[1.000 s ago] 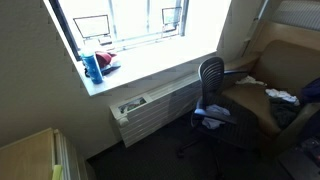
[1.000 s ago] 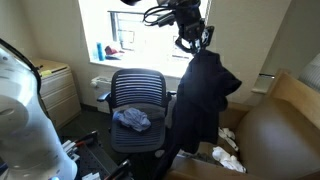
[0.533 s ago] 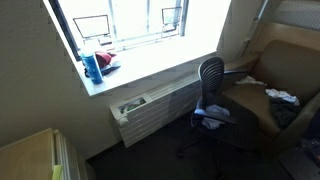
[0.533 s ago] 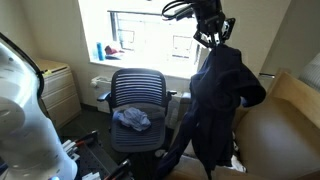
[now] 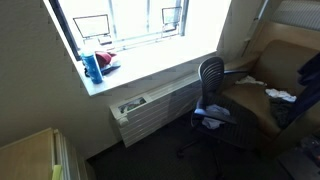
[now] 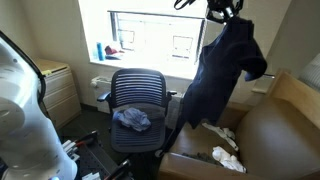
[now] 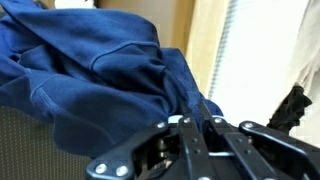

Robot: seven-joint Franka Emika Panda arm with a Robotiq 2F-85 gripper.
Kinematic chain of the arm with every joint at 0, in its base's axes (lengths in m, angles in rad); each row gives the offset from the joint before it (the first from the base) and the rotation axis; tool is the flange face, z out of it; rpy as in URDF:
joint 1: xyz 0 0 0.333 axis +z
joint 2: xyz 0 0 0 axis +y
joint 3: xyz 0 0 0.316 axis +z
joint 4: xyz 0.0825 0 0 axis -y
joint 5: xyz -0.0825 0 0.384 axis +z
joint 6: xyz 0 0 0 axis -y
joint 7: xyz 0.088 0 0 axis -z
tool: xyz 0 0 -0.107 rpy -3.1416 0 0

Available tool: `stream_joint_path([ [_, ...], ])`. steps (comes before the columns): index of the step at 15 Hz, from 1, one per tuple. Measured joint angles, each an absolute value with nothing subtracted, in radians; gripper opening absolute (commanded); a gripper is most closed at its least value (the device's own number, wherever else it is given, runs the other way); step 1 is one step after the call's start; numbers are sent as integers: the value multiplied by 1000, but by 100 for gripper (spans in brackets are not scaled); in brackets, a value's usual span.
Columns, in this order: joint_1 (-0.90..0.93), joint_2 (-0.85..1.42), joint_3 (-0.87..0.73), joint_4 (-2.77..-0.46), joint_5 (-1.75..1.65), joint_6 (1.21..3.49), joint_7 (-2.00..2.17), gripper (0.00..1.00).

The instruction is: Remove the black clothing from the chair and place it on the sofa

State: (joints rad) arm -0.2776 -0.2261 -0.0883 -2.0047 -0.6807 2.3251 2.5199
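Observation:
Next, my gripper moves outward over the sofa (image 6: 268, 130) seat by the white cloth (image 6: 219, 151) and releases the fold, because the clothing still hangs above the sofa's near end.
The dark clothing (image 6: 224, 72) hangs from my gripper (image 6: 226, 10) at the top of an exterior view, above the near end of the brown sofa (image 6: 268, 130). It also shows at the right edge of an exterior view (image 5: 306, 82). In the wrist view my gripper (image 7: 200, 112) is shut on a fold of the clothing (image 7: 90, 70), which looks dark blue there. The black office chair (image 6: 136, 92) stands left of the hanging clothing, with a small blue-grey cloth (image 6: 131, 119) on its seat. The chair (image 5: 211, 80) stands beside the sofa (image 5: 250, 100).
A white cloth (image 6: 228, 158) lies on the sofa seat under the hanging clothing. A radiator (image 5: 150, 108) runs under the bright window sill, which holds a blue bottle (image 5: 92, 67). A cabinet (image 6: 55, 85) stands at the left, and the robot's white base (image 6: 20, 110) is near.
My gripper has risen and moved right with the clothing, over the sofa. The garment's lower end has lifted off the floor area.

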Motion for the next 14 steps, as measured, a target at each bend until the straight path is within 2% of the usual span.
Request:
stream_joint_path([
  [5, -323, -76, -122, -1747, -715, 2322, 2600, 3],
  [9, -286, 57, -158, -1831, -524, 2501, 2503, 3],
  [10, -282, 90, -164, -1859, -467, 2580, 2470, 13],
  [14, -338, 170, -127, -1929, -226, 2768, 2253, 13],
])
